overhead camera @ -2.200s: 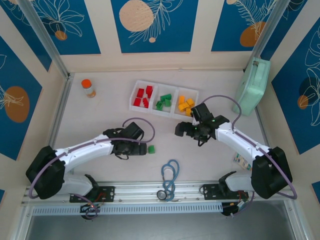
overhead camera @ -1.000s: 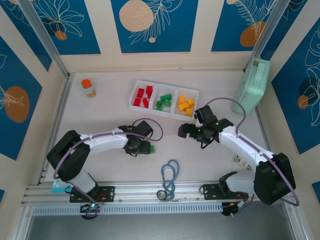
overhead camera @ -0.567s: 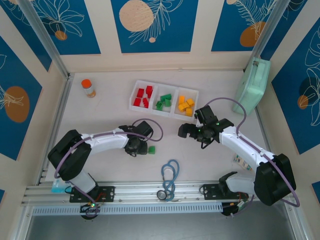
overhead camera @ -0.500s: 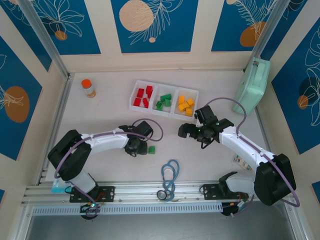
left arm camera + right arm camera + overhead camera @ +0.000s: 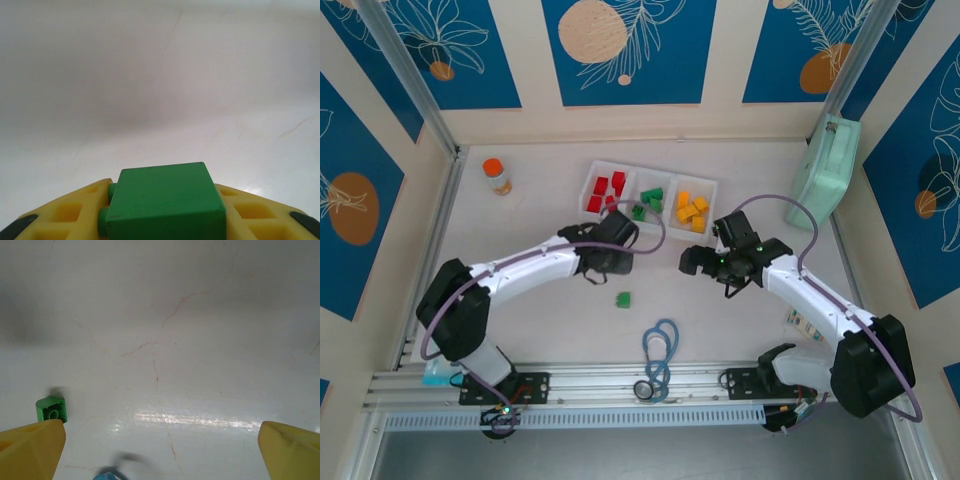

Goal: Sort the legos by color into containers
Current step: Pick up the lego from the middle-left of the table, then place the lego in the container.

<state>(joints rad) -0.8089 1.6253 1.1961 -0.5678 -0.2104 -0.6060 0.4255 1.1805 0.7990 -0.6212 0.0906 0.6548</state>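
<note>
The middle container (image 5: 651, 202) lies outward and already holds green legos, so my left gripper should carry the matching green lego outward over it and release it inside.
My left gripper (image 5: 625, 250) hovers just in front of the white tray (image 5: 672, 205), shut on a green lego (image 5: 162, 200) clamped between its yellow fingers (image 5: 65, 217). Another green lego (image 5: 623, 299) lies loose on the table below it, also in the right wrist view as the green lego (image 5: 51, 409). The tray's three containers hold red legos (image 5: 605, 192), green legos (image 5: 648, 203) and orange-yellow legos (image 5: 692, 212). My right gripper (image 5: 688, 262) stands open over bare table right of centre, with nothing between its fingertips (image 5: 35, 442).
An orange-capped bottle (image 5: 497, 175) stands at the back left. A mint-green case (image 5: 825, 170) leans at the right wall. A blue stethoscope (image 5: 660, 355) lies near the front rail, and a small card (image 5: 803, 320) lies by the right arm.
My left gripper has shut on a green lego and carried it up and right, from the table's middle to the tray's front. One green lego stayed behind. The right arm barely moved.
</note>
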